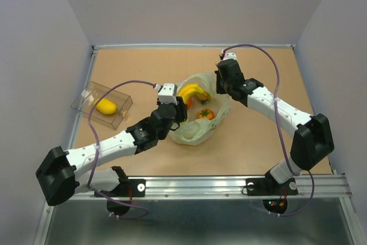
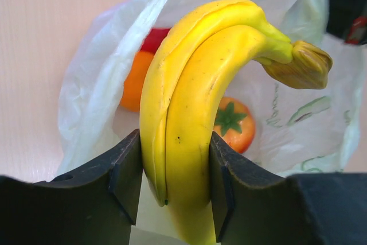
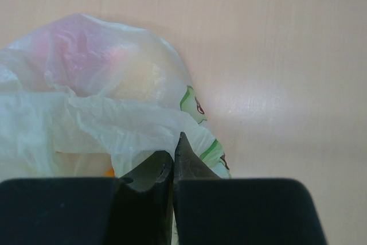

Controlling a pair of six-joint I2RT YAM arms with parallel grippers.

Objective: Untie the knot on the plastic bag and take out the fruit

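Observation:
The left gripper lifts the banana from the bag's opening next and lowers it into the clear rigid box, where a yellow fruit already lies.
The pale green plastic bag lies mid-table with its mouth open; the knot is out of view. My left gripper is shut on a yellow banana, both pads pressed against its sides, and holds it just above the bag's opening. Inside the bag sit an orange fruit with a green top, a plain orange one and a red piece. At the bag's far right edge, my right gripper is shut on a fold of the bag's film, its jaws pinched together.
A clear rigid box stands at the left of the table with a yellow fruit inside it. A raised rim borders the wooden table, and a metal rail runs along the near edge.

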